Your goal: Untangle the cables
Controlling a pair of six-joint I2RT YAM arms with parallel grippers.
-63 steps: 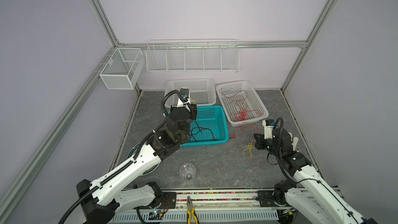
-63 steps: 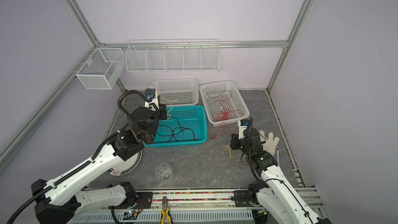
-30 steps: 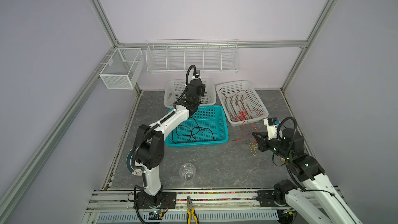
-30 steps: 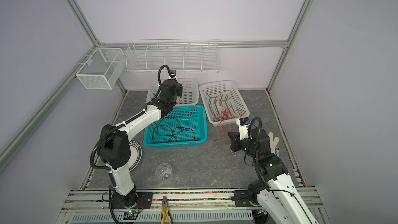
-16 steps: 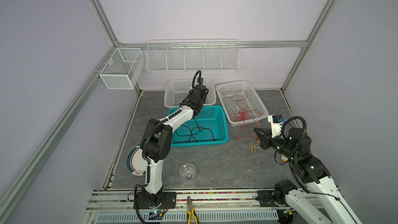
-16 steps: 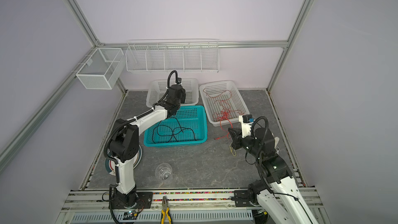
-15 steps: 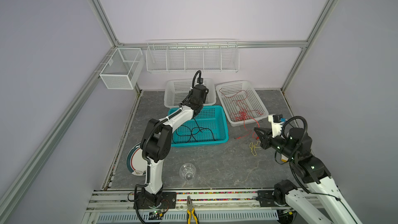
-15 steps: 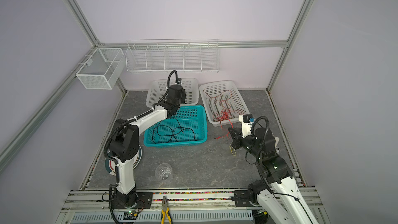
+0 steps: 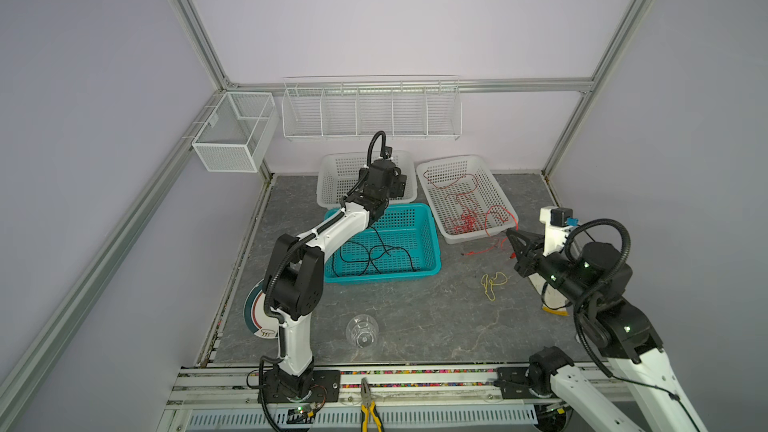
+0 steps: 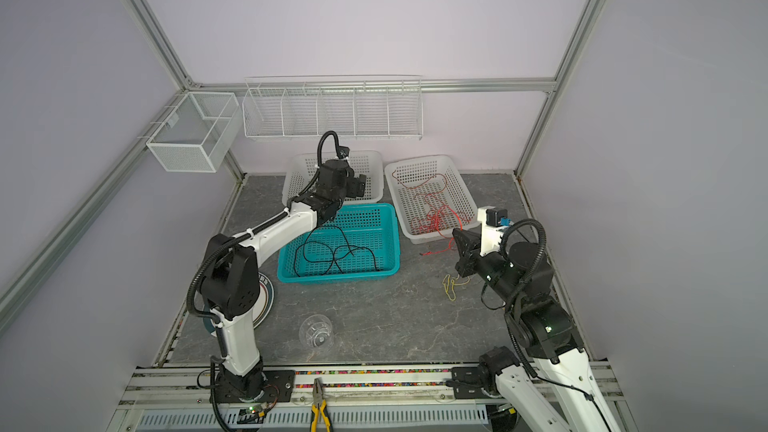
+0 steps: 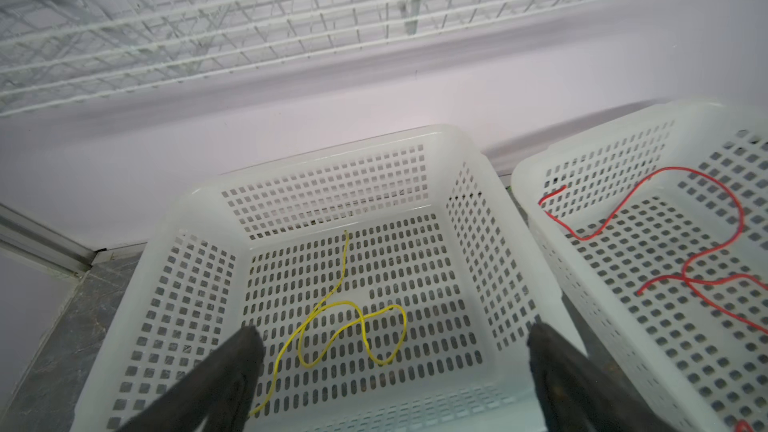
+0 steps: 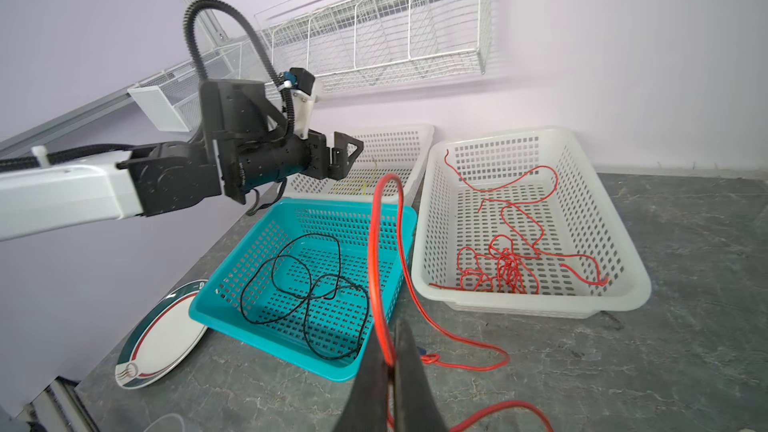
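Observation:
The tangle's white basket is outward of and below my gripper, so my right gripper needs to go outward and down to the red tangle (image 9: 466, 222) (image 12: 505, 268) next and let go of the cable there.
My left gripper (image 11: 392, 332) stands open over the back-left white basket (image 11: 332, 147), seen in both top views (image 9: 397, 184) (image 10: 359, 187). A loose yellow cable (image 11: 353, 326) lies on that basket's floor, free of the fingers. My right gripper (image 12: 390, 351) is shut on a red cable (image 12: 376, 243) that loops up from the table; in a top view it is beside the right white basket (image 9: 457, 158). A red tangle (image 12: 505, 268) lies in that basket. A black cable (image 12: 307, 280) lies in the teal basket (image 12: 266, 342). Another yellow cable (image 9: 492, 282) lies on the table by the right gripper.
A plate (image 9: 253, 313) lies at the left edge, partly under the left arm. A clear cup (image 9: 362, 331) lies on the table near the front. Yellow-handled pliers (image 9: 368, 405) rest on the front rail. Wire racks (image 9: 370, 110) and a mesh box (image 9: 232, 130) hang on the walls.
The left gripper has opened above the back-left white basket, and the yellow cable now lies loose inside. The right gripper has stayed shut on the red cable and shifted slightly right.

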